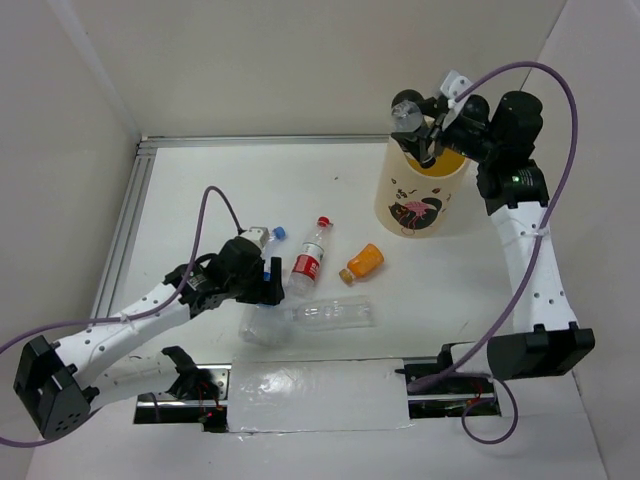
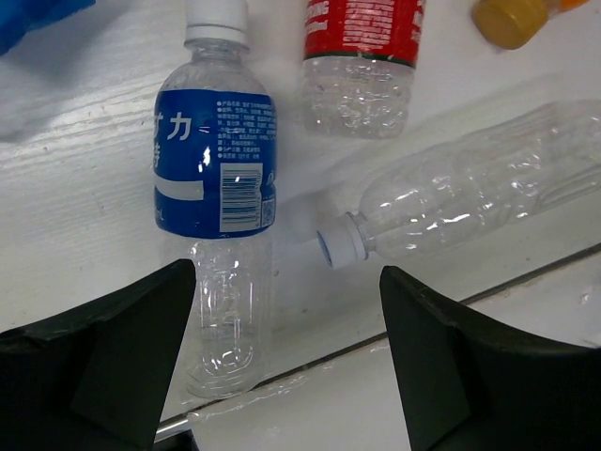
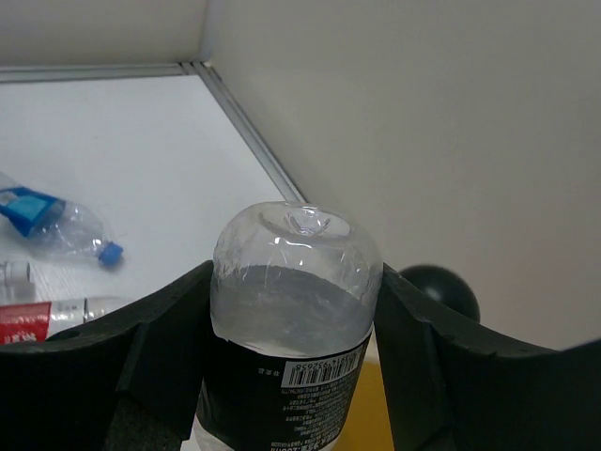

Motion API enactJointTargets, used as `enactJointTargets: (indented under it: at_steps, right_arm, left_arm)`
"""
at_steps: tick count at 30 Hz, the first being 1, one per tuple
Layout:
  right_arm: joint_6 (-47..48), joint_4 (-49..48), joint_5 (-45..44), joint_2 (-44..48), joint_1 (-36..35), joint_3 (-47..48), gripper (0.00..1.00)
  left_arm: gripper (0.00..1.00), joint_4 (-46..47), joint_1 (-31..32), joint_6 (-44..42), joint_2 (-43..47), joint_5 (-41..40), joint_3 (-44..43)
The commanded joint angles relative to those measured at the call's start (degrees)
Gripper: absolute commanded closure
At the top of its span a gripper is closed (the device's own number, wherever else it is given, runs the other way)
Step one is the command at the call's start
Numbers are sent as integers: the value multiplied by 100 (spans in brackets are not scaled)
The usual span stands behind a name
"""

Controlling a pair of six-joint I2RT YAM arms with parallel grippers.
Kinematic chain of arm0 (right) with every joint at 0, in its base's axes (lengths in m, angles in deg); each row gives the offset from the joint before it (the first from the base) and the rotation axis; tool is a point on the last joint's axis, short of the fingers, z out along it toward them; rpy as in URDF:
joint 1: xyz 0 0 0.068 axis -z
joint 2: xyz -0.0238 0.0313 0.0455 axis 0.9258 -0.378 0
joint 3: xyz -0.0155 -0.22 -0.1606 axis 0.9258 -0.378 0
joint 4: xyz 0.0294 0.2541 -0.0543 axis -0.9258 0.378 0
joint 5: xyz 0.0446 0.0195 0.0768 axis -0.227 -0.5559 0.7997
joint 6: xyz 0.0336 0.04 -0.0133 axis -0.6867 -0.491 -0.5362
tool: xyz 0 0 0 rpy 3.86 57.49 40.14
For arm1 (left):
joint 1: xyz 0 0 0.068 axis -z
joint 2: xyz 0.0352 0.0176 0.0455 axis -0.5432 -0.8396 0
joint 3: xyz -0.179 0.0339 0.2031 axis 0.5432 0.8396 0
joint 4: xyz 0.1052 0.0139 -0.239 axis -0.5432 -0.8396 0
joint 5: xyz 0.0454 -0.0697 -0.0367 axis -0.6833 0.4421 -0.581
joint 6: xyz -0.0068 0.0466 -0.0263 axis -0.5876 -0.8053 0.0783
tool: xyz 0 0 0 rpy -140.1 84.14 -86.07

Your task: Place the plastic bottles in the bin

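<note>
My right gripper tilts down toward the bin's yellow inside below it next and releases the bottle, since the bottle's base sticks out past the opening.
The cream flamingo-print bin (image 1: 420, 205) stands at the back right. My right gripper (image 1: 432, 135) is shut on the dark-labelled bottle (image 3: 291, 319), held base-up over the bin's yellow inside (image 3: 368, 404). My left gripper (image 2: 286, 291) is open and low over a clear blue-labelled, white-capped bottle (image 2: 216, 169), whose base lies by the left finger. Next to it lie the red-labelled bottle (image 2: 362, 56), the orange bottle (image 2: 512, 19) and the clear unlabelled bottle (image 2: 470, 193). A second blue-labelled bottle (image 1: 274, 238) with a blue cap lies just beyond my left gripper (image 1: 262, 280).
A metal rail (image 1: 130, 220) runs along the table's left and back edges, with white walls close behind. One black ball ear (image 3: 441, 293) of the bin sits right of the held bottle. A seam (image 2: 526, 272) crosses the table near the front edge.
</note>
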Motion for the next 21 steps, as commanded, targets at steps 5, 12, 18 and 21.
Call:
enactJointTargets:
  at_steps: [5, 12, 18, 21]
  right_arm:
    - [1286, -521, 1810, -500, 966, -543, 74]
    - [2513, -232, 2495, -1053, 1396, -561, 70]
    - [3458, 553, 2689, -1537, 1510, -314, 43]
    - [3458, 368, 2636, -1538, 1563, -428, 36]
  left_arm:
    - [8, 127, 109, 327, -267, -444, 81]
    - [8, 127, 162, 590, -153, -585, 300]
    - [8, 127, 214, 643, -214, -751, 353]
    - [8, 127, 267, 643, -319, -804, 353]
